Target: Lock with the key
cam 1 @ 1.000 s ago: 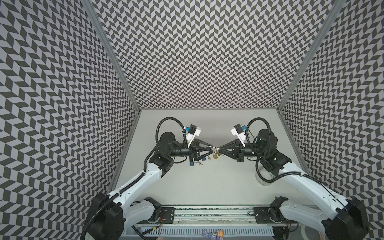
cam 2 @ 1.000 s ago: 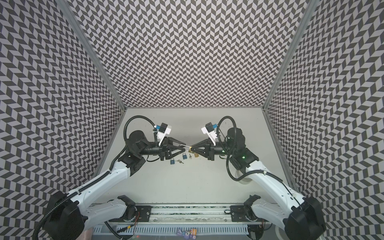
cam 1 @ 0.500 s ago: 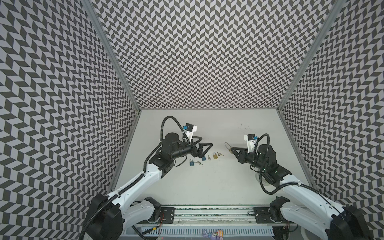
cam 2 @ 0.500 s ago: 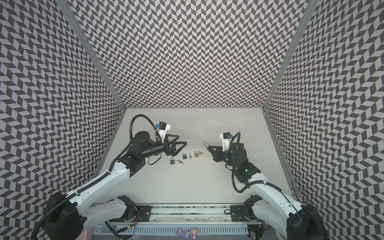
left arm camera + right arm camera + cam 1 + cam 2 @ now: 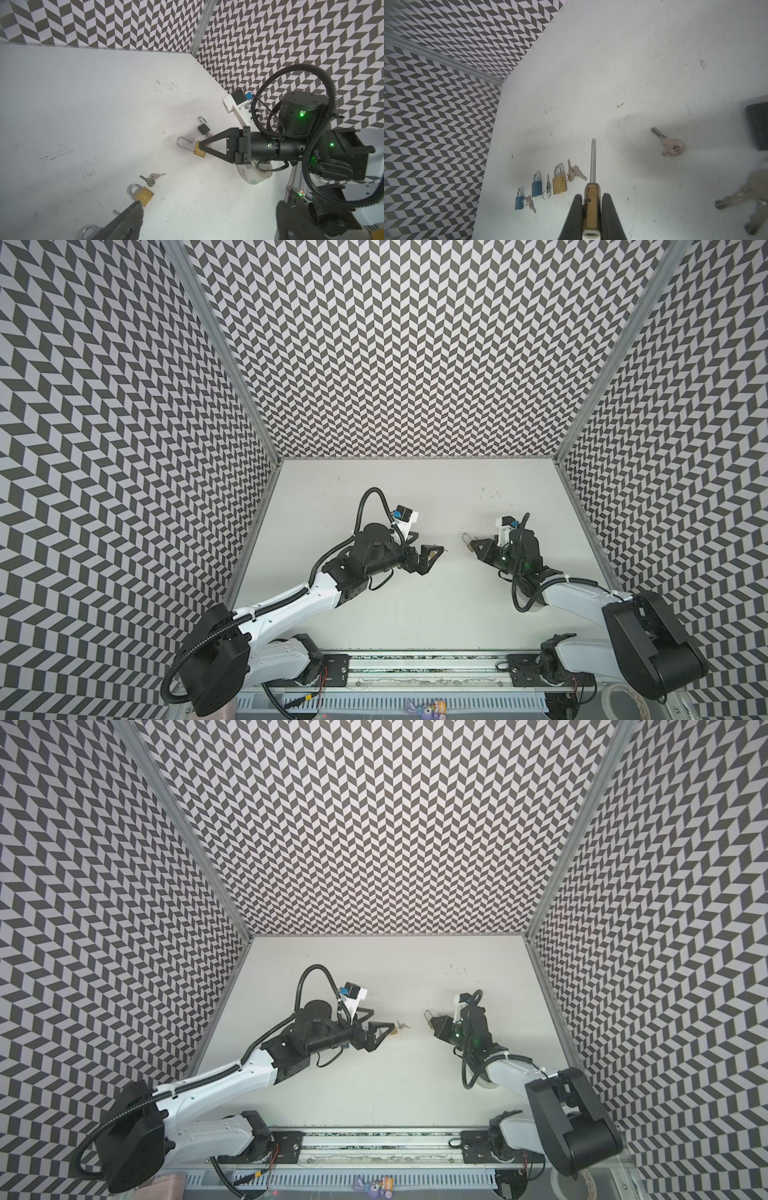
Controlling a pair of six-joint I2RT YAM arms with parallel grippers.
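Observation:
The right gripper lowers the brass padlock onto the bare tabletop beside the silver key and releases it next, as the padlock still hangs above the table.
My right gripper (image 5: 591, 196) is shut on the body of a brass long-shackle padlock (image 5: 591, 207), held just off the table, shackle pointing away from the wrist. In the left wrist view both shackle legs of this padlock (image 5: 199, 153) reach the body. In both top views it shows at the right gripper (image 5: 470, 547) (image 5: 433, 1025). A silver key (image 5: 668, 143) on a ring lies on the table beside the shackle tip. My left gripper (image 5: 430, 541) (image 5: 207, 218) hangs wide open and empty, left of the padlock and apart from it.
A row lies under the left gripper: two blue padlocks (image 5: 536, 186), a brass padlock (image 5: 144, 195) and small key bunches (image 5: 151, 178). A black padlock (image 5: 203, 128) with its shackle open lies by the right gripper. A tape roll (image 5: 253, 172) sits under the right arm.
A second ago both grippers met at the padlock in the middle. The left gripper has opened and let go, and the arms have drawn apart. The right gripper keeps the padlock.

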